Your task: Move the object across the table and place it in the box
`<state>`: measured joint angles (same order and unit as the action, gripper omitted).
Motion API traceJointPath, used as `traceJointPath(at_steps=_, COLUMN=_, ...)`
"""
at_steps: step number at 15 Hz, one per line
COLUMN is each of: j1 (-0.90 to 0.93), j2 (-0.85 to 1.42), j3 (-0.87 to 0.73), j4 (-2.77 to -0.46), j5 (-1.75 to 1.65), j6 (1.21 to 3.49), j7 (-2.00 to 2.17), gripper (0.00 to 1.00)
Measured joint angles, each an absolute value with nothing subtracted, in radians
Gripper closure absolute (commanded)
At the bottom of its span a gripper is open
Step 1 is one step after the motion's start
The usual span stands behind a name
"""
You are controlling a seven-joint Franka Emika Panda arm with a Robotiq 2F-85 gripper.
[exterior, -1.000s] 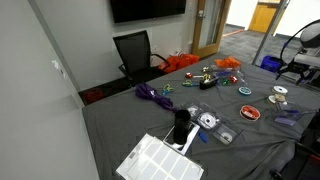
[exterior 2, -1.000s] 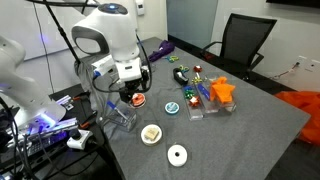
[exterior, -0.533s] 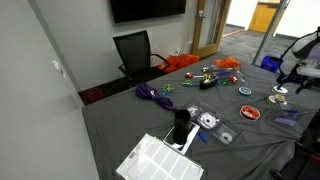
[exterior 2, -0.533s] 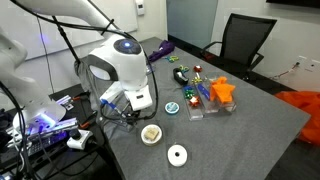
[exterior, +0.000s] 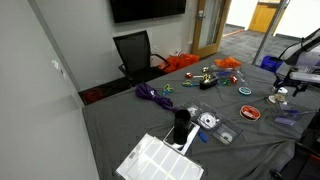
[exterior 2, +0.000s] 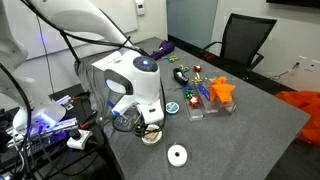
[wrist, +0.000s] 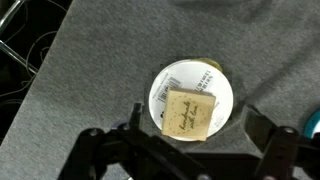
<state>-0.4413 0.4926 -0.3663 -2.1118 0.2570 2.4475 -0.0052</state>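
Observation:
The tan block (exterior 2: 152, 134) (wrist: 188, 114) lies below on the white spool, and my gripper's fingers are already on either side of it. My gripper needs to go down around it next, still open.
In the wrist view a tan square block with printed script (wrist: 188, 112) lies on a small round white ribbon spool (wrist: 214, 80) on the grey tablecloth. My gripper (wrist: 195, 137) is open just above it, one dark finger on each side of the spool and apart from the block. In an exterior view my gripper (exterior 2: 148, 126) hangs low over the spool (exterior 2: 151, 136) near the table's front corner. In an exterior view it shows at the far right edge (exterior: 283, 90). A clear plastic box (exterior: 287, 117) lies close by.
A second white round thing (exterior 2: 177, 154) lies near the table edge. Clear boxes (exterior 2: 197, 106), orange fabric (exterior 2: 222, 90) and small gift bows sit mid-table. A spool of red ribbon (exterior: 249, 113), a black cylinder (exterior: 181, 126), a white ribbed box (exterior: 158, 160), a folded purple umbrella (exterior: 150, 93) and a black chair (exterior: 135, 50) show.
My arm has shifted a little sideways and come down over the white spool with the tan block. The gripper has stayed open.

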Motion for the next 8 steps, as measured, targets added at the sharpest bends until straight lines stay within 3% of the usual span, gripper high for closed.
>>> traceJointPath(at_steps=5, j1=-0.445, j2=0.583, j3=-0.356, j4=-2.049, j5=0.257, j6=2.449, j7=0.055, gripper=0.03)
traceJointPath(at_steps=6, j1=-0.446, j2=0.595, j3=-0.355, j4=-2.041, j5=0.257, j6=2.449, j7=0.062, gripper=0.26)
traceJointPath(at_steps=8, j1=-0.454, j2=0.612, j3=-0.347, j4=-2.026, j5=0.262, j6=2.449, j7=0.069, gripper=0.31)
